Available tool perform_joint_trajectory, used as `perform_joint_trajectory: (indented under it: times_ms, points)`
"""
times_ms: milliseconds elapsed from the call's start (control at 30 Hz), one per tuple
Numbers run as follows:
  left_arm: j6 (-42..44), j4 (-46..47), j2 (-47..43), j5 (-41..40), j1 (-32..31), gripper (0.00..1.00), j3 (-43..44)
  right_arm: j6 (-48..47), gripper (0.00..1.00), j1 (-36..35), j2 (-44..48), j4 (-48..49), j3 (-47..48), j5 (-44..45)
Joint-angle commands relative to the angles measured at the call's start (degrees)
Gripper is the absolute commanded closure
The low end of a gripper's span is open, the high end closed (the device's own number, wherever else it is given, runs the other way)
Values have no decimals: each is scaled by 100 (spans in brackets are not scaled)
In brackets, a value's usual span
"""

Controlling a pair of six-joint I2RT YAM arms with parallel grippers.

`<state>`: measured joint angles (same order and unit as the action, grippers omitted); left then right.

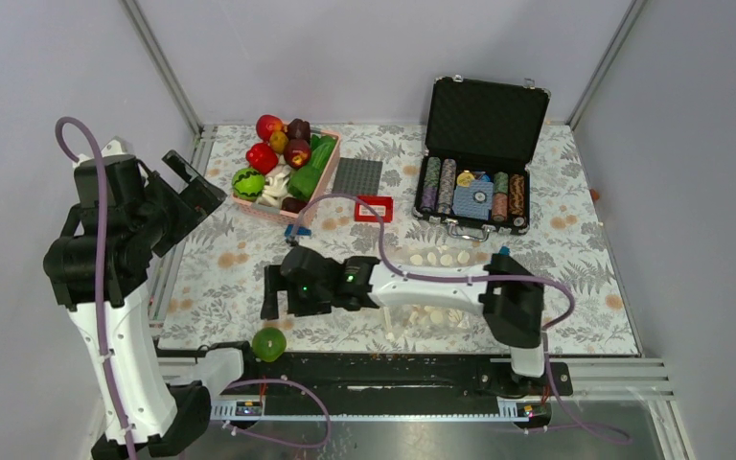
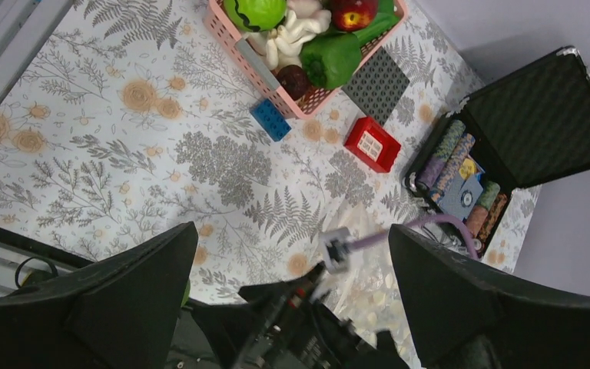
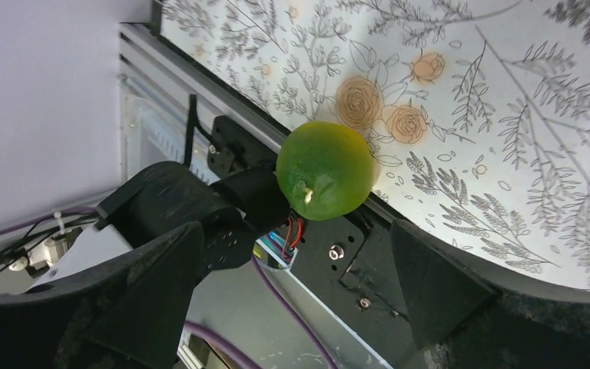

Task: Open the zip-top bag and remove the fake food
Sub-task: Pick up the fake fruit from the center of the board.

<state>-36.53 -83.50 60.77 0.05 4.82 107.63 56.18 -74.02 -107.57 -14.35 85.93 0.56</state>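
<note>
My right gripper will move down and back until its open fingers are on both sides of the round green fake fruit [image 1: 268,344] [image 3: 325,171], because the fruit is below, at the near edge of the table.
The zip-top bag [image 1: 438,287], clear with cream dots, lies flat on the table under my right forearm; it also shows in the left wrist view [image 2: 371,265]. I cannot tell whether its zip is open. A round green fake fruit [image 1: 268,344] rests at the table's near edge by the left arm's base, and shows in the right wrist view [image 3: 326,170]. My right gripper [image 1: 271,292] [image 3: 296,231] is open and empty, just above and beyond the fruit. My left gripper [image 1: 195,184] [image 2: 292,238] is open and empty, raised high at the left.
A pink basket [image 1: 324,184] at the back holds several fake fruits and vegetables. A grey plate [image 1: 357,177], a small open red box [image 1: 374,208] and a blue brick [image 1: 295,230] lie beside it. An open poker-chip case [image 1: 479,153] stands back right. A metal rail [image 1: 422,369] runs along the near edge.
</note>
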Motion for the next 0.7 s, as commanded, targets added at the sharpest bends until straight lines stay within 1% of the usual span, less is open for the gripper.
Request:
perform_joint_trajectory:
  times_ms: [0,167,267,400,667]
  points:
    - [227,-61,-194,248,30,2,19,752,0,-235,-449,-425,641,89]
    - [215,6,-338,438,32,2,-200,1164,0,-317,-917,-688,1063,209]
    - [211,32,-397,528,37,2,-307,1385,0,-348,-1130,-664,1188,116]
    - [203,40,-451,570,23,2,-323,1763,0,-415,-1371,-668,1209,83]
    - [188,53,-543,731,10,2,-373,2009,1,-447,-1758,-684,1305,51]
